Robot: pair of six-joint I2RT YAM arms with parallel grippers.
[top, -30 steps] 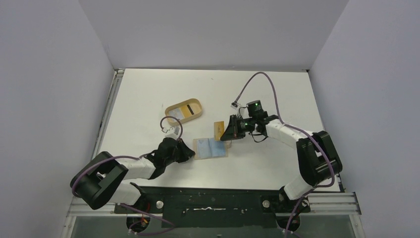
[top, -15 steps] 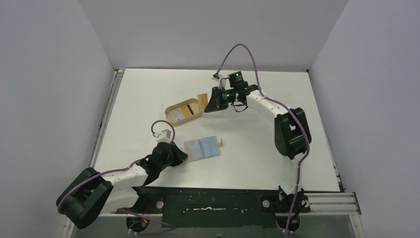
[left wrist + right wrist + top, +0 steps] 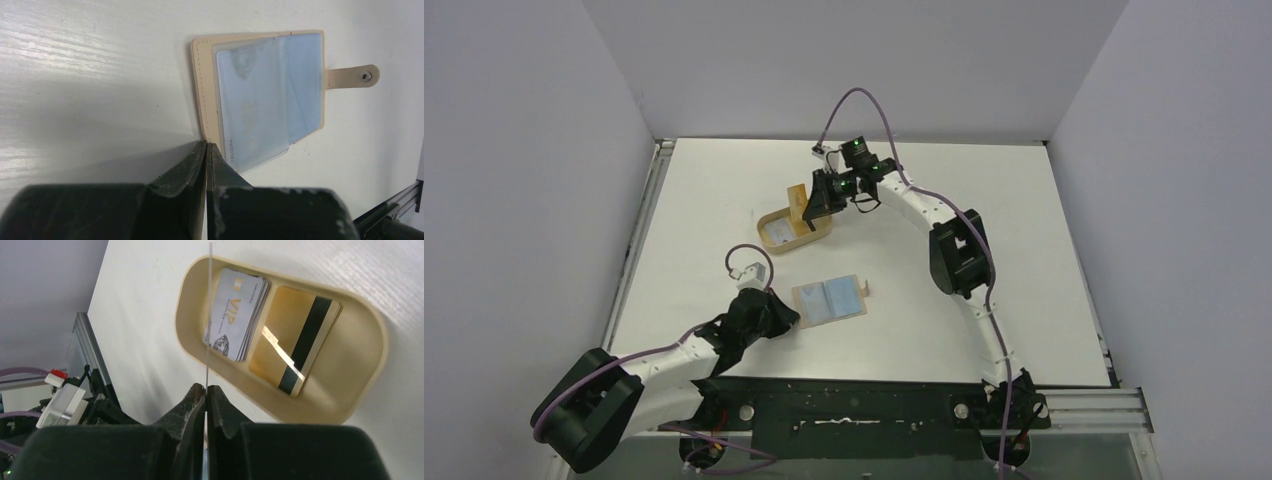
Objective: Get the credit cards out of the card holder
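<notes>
The thin gold card in my right gripper is still above the tray, so I will next move it down toward the tray's striped gold card (image 3: 802, 229) and release it onto that card.
The tan card holder (image 3: 829, 302) lies open on the table, its snap tab to the right. In the left wrist view its tan cover (image 3: 205, 90) frames clear sleeves with a light blue card (image 3: 300, 85) inside. My left gripper (image 3: 206, 145) is shut on the holder's near left edge, and it also shows in the top view (image 3: 792, 316). My right gripper (image 3: 205, 387) is shut on a thin card (image 3: 208, 315) seen edge-on. It holds this gold card (image 3: 798, 196) over the oval tray.
The oval tan tray (image 3: 360, 390) holds a white stack of VIP cards (image 3: 237, 315) and a gold card with a black stripe (image 3: 295, 345). In the top view the tray (image 3: 824, 225) sits behind the holder. The left table rail (image 3: 639, 230) runs alongside.
My right gripper has carried the gold card from beside the card holder back and left to over the tray. My left gripper has drawn the holder slightly left.
</notes>
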